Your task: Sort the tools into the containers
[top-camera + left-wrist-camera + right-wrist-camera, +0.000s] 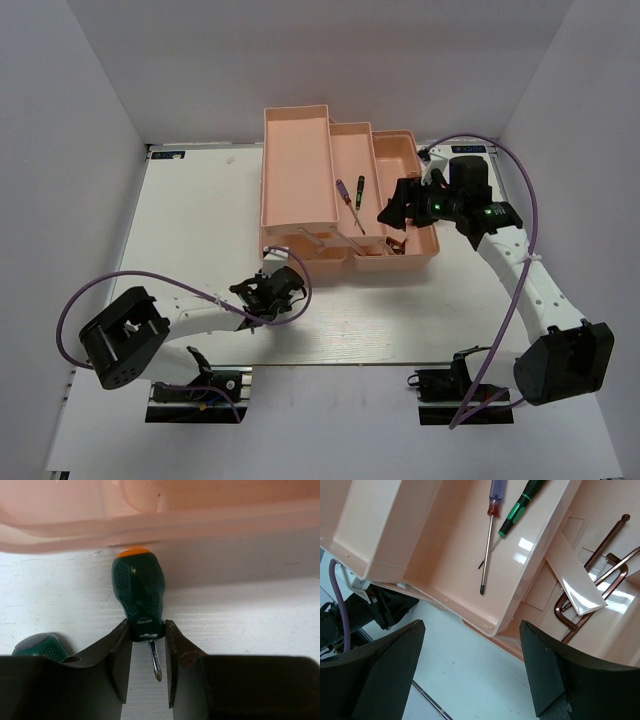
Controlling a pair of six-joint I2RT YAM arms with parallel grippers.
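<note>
The left gripper needs to rise next, carry the screwdriver outward over the empty top tray and release it, because the side of the toolbox blocks the way to that tray.
The salmon-pink toolbox (300,170) stands open with its trays fanned out. A blue-and-red screwdriver (492,510) and a slim green screwdriver (520,507) lie in the middle tray (350,160). Dark hex keys (600,575) lie in the base compartment (415,262). My left gripper (146,625) is shut on the collar of a stubby green screwdriver (138,587) with an orange cap, just in front of the toolbox wall (200,510). A second stubby green screwdriver (37,646) lies to its left. My right gripper (472,650) is open and empty above the toolbox's right side (395,212).
The white table (200,220) has grey walls along its left, right and far sides. A purple cable (337,605) loops by each arm. The left arm (200,320) lies low along the table's front left.
</note>
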